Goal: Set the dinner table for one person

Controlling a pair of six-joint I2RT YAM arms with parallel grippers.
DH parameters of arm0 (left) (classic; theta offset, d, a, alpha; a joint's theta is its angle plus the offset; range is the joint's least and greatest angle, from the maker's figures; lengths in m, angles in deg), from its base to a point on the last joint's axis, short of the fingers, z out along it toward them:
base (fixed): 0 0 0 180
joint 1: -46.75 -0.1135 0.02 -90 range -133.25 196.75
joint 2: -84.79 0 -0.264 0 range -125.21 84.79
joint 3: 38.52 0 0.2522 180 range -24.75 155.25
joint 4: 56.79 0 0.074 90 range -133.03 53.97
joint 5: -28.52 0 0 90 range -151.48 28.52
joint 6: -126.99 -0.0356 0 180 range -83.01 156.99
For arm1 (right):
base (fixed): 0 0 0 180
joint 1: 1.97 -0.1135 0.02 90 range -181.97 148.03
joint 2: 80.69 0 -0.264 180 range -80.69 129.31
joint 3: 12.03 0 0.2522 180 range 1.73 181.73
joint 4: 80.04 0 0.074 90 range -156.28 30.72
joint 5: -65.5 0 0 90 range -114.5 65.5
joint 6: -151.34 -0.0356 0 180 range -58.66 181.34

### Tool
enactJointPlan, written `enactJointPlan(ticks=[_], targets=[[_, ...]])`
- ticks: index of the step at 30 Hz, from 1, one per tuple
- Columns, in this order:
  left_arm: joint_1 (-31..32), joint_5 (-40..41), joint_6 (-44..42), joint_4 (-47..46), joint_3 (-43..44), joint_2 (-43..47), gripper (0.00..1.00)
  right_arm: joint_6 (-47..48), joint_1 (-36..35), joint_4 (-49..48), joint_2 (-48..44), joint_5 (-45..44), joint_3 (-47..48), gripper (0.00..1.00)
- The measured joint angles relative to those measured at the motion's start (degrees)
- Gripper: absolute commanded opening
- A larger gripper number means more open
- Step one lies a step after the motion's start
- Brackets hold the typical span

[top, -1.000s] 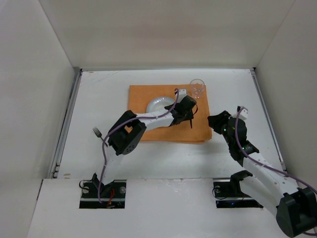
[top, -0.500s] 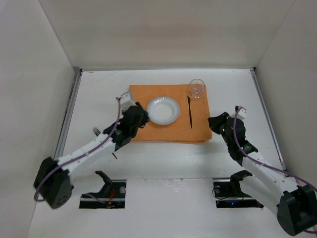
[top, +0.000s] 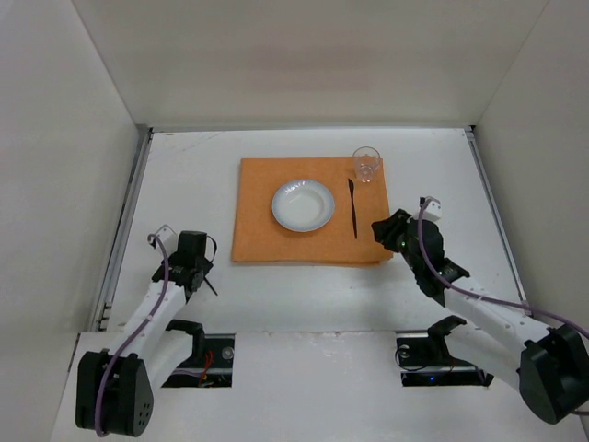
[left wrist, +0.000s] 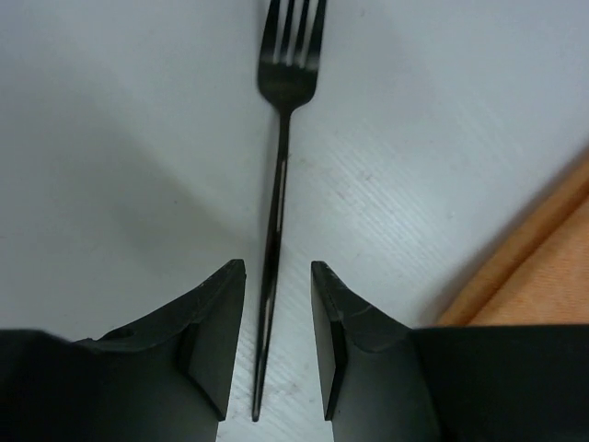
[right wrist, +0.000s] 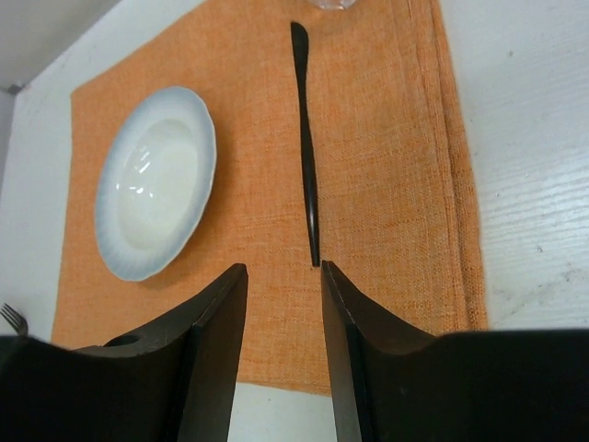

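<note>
The robot should lower its left gripper onto the fork's handle [top: 211, 286] [left wrist: 271, 260] and close that gripper's fingers.
On the dinner table [top: 433, 175], a black fork [left wrist: 287, 83] lies flat with its tines pointing away. My left gripper [left wrist: 276, 267] stands open over it, a finger on each side of the handle and neither touching. From above, the left gripper [top: 195, 267] covers most of the fork. A white plate [top: 303, 204] sits on the orange placemat [top: 262, 235]. To its right lies a black knife [top: 352, 209]. My right gripper [top: 382, 230] is open and empty. In its wrist view, the right gripper [right wrist: 283, 269] hovers just short of the knife [right wrist: 306, 138] handle's end.
A clear glass [top: 366, 163] stands on the placemat's far right corner. Metal rails [top: 129, 212] run along both sides of the table, and white walls enclose it. The plate [right wrist: 155, 180] lies left of the right gripper's fingers.
My left arm pulled back from the knife's side of the placemat and swung left over the fork, uncovering plate and knife. The right gripper edged left toward the knife.
</note>
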Motion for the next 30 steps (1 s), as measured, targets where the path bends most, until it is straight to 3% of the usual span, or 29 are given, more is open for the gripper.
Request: enactJointPlan(ticks=[11, 19, 25, 30], targets=[[-1.4, -3.2, 0.0, -6.4, -2.4, -4.5, 0.23, 1.1, -1.6, 0.0, 3.1, -0.6, 1.2, 0.46], [-4.2, -6.1, 0.1, -11.7, -3.6, -5.6, 0.04, 1.3, -1.5, 0.0, -1.2, -0.7, 1.2, 0.48], [-4.3, -7.3, -0.4, -10.3, -4.5, -0.6, 0.02, 1.3, -1.1, 0.1, -1.3, -0.8, 1.2, 0.48], [1.4, -5.6, -2.5, -6.9, 0.4, 1.1, 0.02, 1.3, -1.1, 0.2, -0.7, -0.8, 1.2, 0.49]])
